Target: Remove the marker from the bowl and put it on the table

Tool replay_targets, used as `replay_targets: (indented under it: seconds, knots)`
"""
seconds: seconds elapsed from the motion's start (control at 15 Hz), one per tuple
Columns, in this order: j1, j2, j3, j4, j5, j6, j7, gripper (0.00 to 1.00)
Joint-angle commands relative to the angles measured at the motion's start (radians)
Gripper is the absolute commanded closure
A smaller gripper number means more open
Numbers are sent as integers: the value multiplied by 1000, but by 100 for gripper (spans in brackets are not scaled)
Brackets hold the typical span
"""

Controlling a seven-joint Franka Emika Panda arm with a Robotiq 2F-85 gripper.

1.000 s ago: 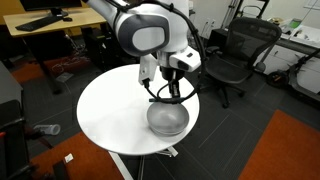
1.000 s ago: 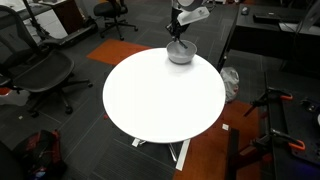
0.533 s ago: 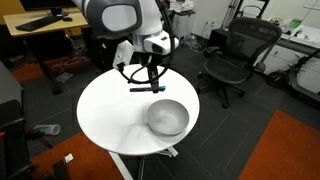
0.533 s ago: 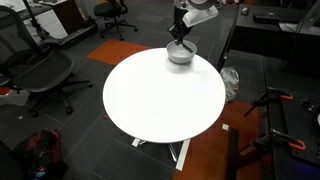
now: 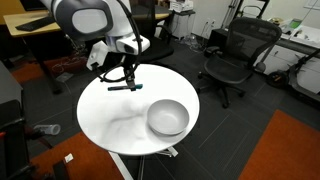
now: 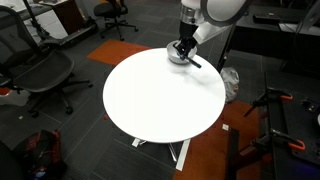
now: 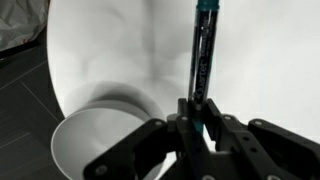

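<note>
The gripper will next move farther from the bowl and down to the bare white tabletop (image 5: 114, 107) (image 7: 234, 62) to let go of the marker, since that part of the tabletop is clear.
My gripper (image 5: 127, 80) is shut on the marker (image 5: 124, 87), a thin dark stick with a teal section, and holds it level above the white round table (image 5: 105, 115), away from the bowl. In the wrist view the marker (image 7: 203, 55) runs up from between the closed fingers (image 7: 203, 118). The shiny metal bowl (image 5: 167, 118) stands empty on the table; it also shows in the wrist view (image 7: 95, 140) at lower left. In an exterior view the gripper (image 6: 184, 52) hangs in front of the bowl (image 6: 178, 57), with the marker (image 6: 192, 61) sticking out.
Black office chairs (image 5: 235, 55) stand around the table, one also in an exterior view (image 6: 40, 70). A light-wood desk (image 5: 45, 25) stands behind. An orange carpet patch (image 5: 285, 150) lies on the dark floor.
The gripper started over the bowl with the marker in it and moved sideways across the table, away from the bowl. The bowl stayed in place.
</note>
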Motion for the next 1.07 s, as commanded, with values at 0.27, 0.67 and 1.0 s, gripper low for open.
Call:
replay_targets:
  seconds: [0.27,0.67,1.0]
  knots:
    - [49,-22,67,-160,-20,165,22,95]
    - [101,9,61,-216,-23,251,28,95]
    - [148,65,16,-219,-38,314,35,95]
